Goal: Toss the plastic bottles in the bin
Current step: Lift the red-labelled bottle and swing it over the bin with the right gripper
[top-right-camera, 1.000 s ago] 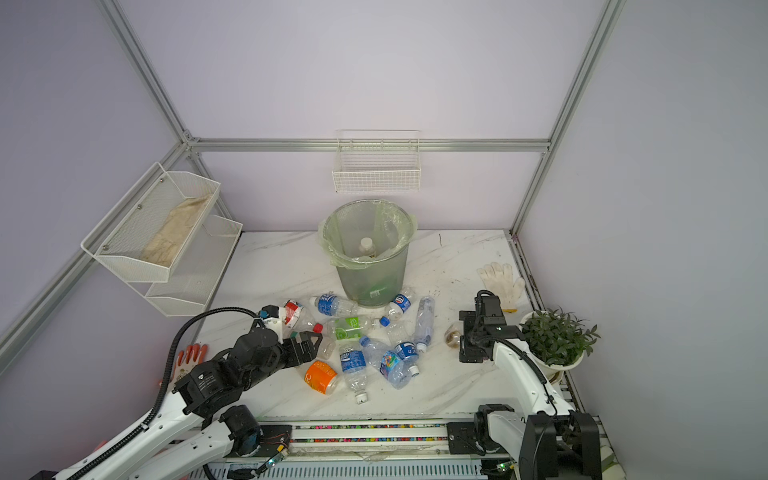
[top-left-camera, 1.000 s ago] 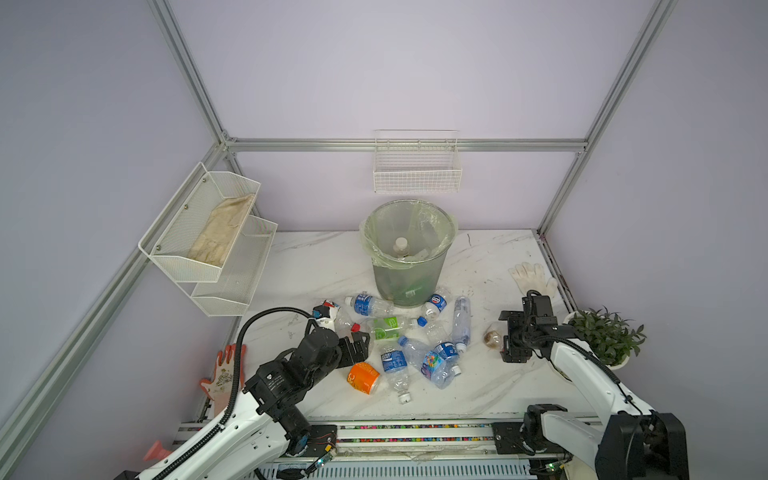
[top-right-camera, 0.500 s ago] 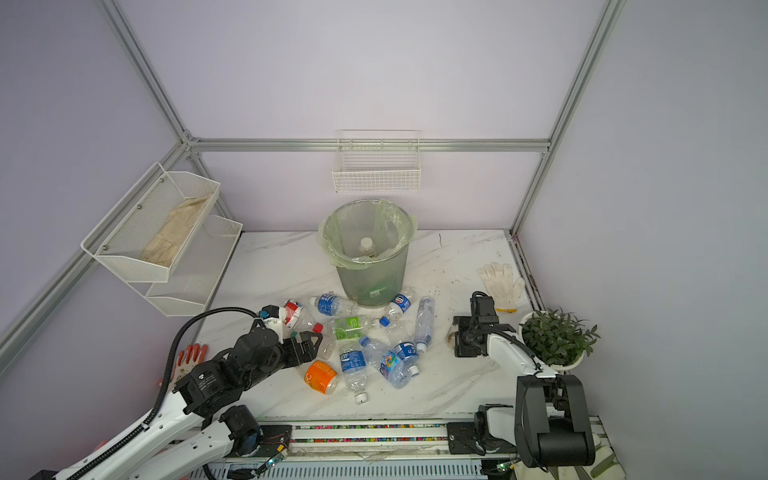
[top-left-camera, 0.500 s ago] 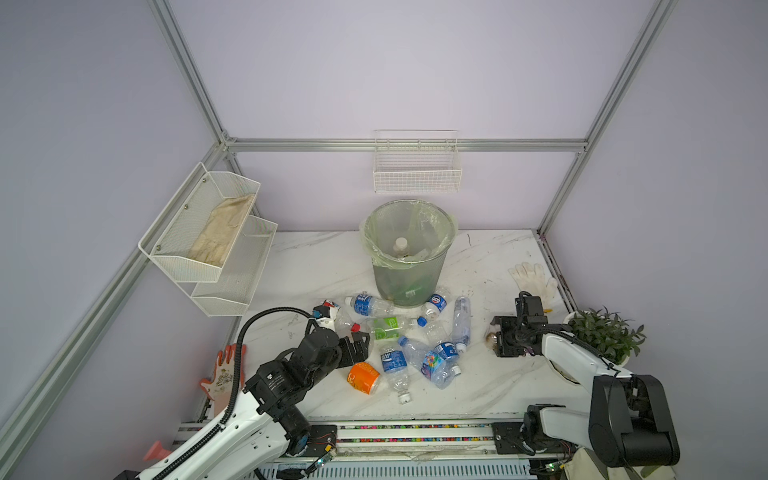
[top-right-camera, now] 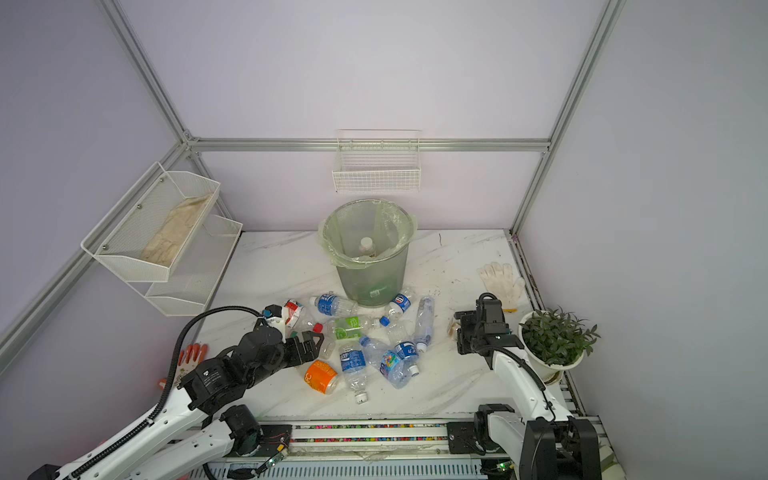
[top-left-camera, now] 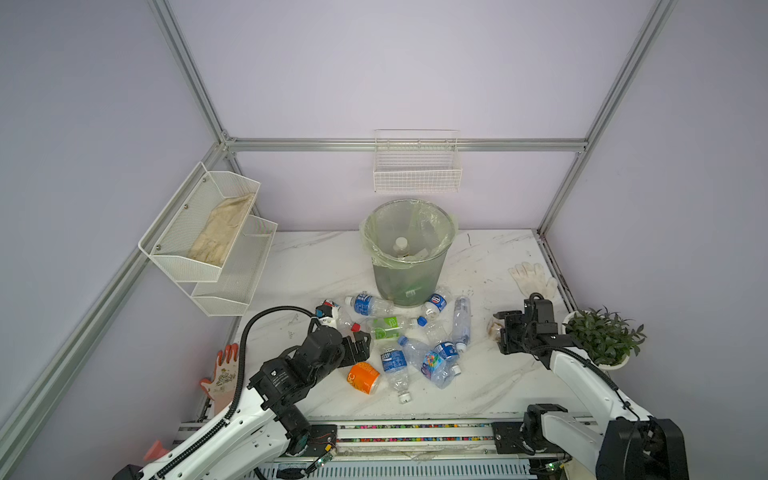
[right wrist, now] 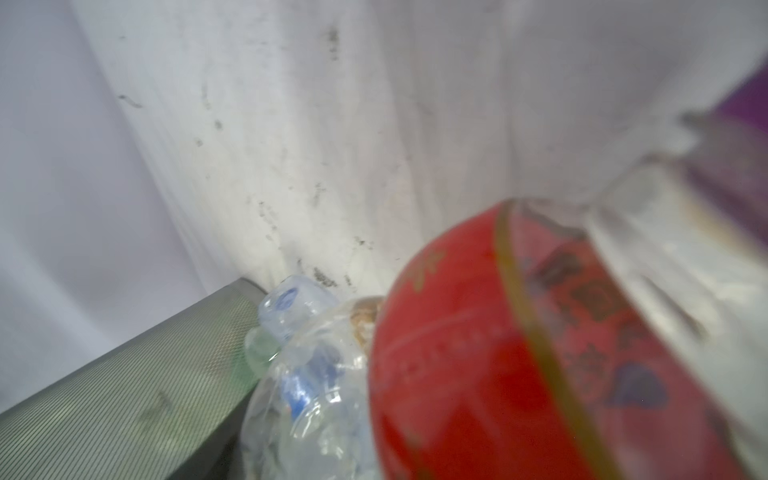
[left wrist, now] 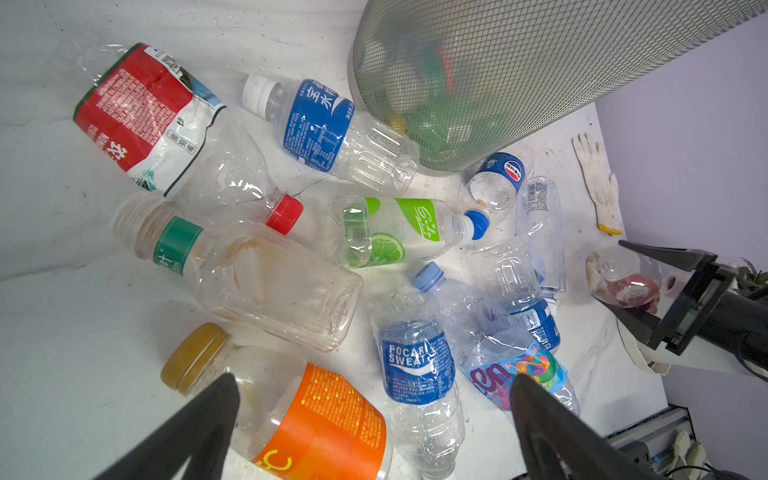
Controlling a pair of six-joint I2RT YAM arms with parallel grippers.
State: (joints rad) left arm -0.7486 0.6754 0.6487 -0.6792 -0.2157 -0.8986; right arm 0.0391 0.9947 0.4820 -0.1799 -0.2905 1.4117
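The bin's rim is higher than the held red-labelled bottle, so my right gripper will rise and swing outward over the bin's opening (top-left-camera: 411,233) to release it.
Several plastic bottles (top-left-camera: 409,345) lie in a heap in front of the bin (top-left-camera: 405,282), a grey mesh basket with a pale green liner. A white-capped bottle (top-left-camera: 401,243) sits inside it. My left gripper (left wrist: 374,382) hangs open over an orange-labelled bottle (left wrist: 332,424) and a blue-labelled one (left wrist: 417,370), at the heap's left edge in both top views (top-right-camera: 311,347). My right gripper (top-left-camera: 500,332) is low on the table right of the heap. In the left wrist view its fingers press either side of a small red-labelled bottle (left wrist: 623,282), which fills the right wrist view (right wrist: 519,353).
A potted plant (top-left-camera: 602,336) stands just right of the right arm, with a white glove (top-left-camera: 534,276) behind it. An orange glove (top-left-camera: 224,370) lies off the table's left edge. White wire baskets hang on the back wall (top-left-camera: 417,174) and the left wall (top-left-camera: 208,232).
My right gripper has shifted a little left onto the small red-labelled bottle and its jaws have narrowed around it. The left arm and the heap have not moved.
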